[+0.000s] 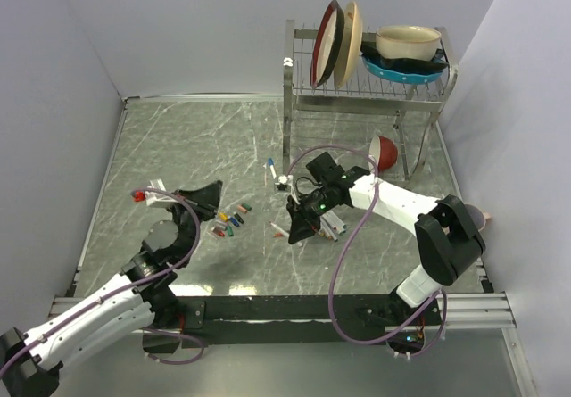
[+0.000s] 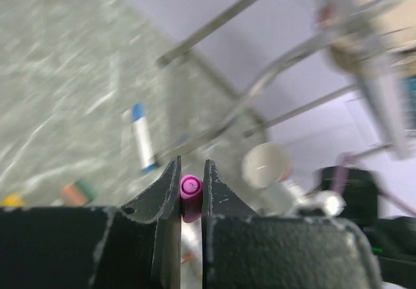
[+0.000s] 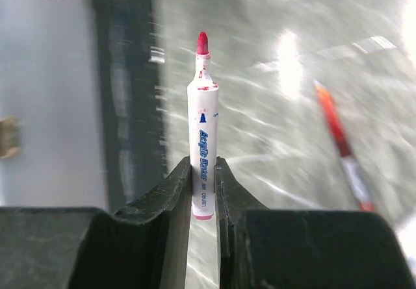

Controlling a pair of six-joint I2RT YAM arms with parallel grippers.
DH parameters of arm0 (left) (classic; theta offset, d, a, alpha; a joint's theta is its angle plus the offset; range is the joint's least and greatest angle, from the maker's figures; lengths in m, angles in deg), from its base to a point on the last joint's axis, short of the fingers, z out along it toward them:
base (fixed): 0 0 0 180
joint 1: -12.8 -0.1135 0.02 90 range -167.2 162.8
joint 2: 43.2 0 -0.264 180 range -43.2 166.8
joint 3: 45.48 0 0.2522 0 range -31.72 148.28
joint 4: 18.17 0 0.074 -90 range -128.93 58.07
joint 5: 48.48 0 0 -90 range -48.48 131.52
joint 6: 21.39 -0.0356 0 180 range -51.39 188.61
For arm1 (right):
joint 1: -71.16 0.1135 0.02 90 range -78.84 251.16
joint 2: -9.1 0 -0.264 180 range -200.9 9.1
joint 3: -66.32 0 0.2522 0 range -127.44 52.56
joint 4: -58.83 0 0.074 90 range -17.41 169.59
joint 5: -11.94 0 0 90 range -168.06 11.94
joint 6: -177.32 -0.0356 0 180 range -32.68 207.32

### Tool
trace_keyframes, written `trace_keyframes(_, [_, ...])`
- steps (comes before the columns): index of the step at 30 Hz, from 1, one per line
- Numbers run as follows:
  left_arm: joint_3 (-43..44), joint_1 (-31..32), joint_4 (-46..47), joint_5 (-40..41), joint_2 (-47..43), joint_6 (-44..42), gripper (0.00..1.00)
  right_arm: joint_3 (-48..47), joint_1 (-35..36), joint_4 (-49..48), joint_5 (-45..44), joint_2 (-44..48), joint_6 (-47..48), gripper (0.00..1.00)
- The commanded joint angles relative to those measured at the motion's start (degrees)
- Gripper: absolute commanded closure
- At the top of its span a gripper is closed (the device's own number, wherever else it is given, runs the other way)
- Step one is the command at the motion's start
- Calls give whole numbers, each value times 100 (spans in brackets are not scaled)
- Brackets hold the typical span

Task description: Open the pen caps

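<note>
My left gripper will tip downward and pull back, then bring the pink pen cap down to the near end of the loose caps and let it go.
My left gripper is shut on a pink pen cap, held above the table left of centre. My right gripper is shut on a white marker pen with its pink-red tip bare and no cap on it. Several loose pen caps in red, green, yellow and blue lie between the arms; some show blurred in the left wrist view. A white pen with a blue cap lies near the rack. An orange-tipped pen lies beside the right gripper.
A metal dish rack with plates and bowls stands at the back right. A red bowl lies under it. Several uncapped white pens lie under the right arm. Walls close in left, back and right.
</note>
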Motion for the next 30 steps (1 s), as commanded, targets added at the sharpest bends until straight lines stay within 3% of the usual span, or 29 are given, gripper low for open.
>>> trace_keyframes(1, [-290,-89,-1516,310,113,1175,99,123,-15,-438,-1860,169,-392,100])
trace_keyframes(4, [-439,-150,-2193,328,123,1676,99,176,-32,-640,-2643,160,-542,100])
trace_keyframes(11, [-729,-194,-2995,328,-141,2214,99,62,-41,-491,-3260,-139,-463,99])
trace_keyframes(19, [-686,-194,-3136,196,306,2408,99,-17,-32,-289,-3251,-394,-419,93])
trace_keyframes(30, [-554,-194,-2978,125,1124,2540,98,53,-24,-517,-4007,-526,-735,77])
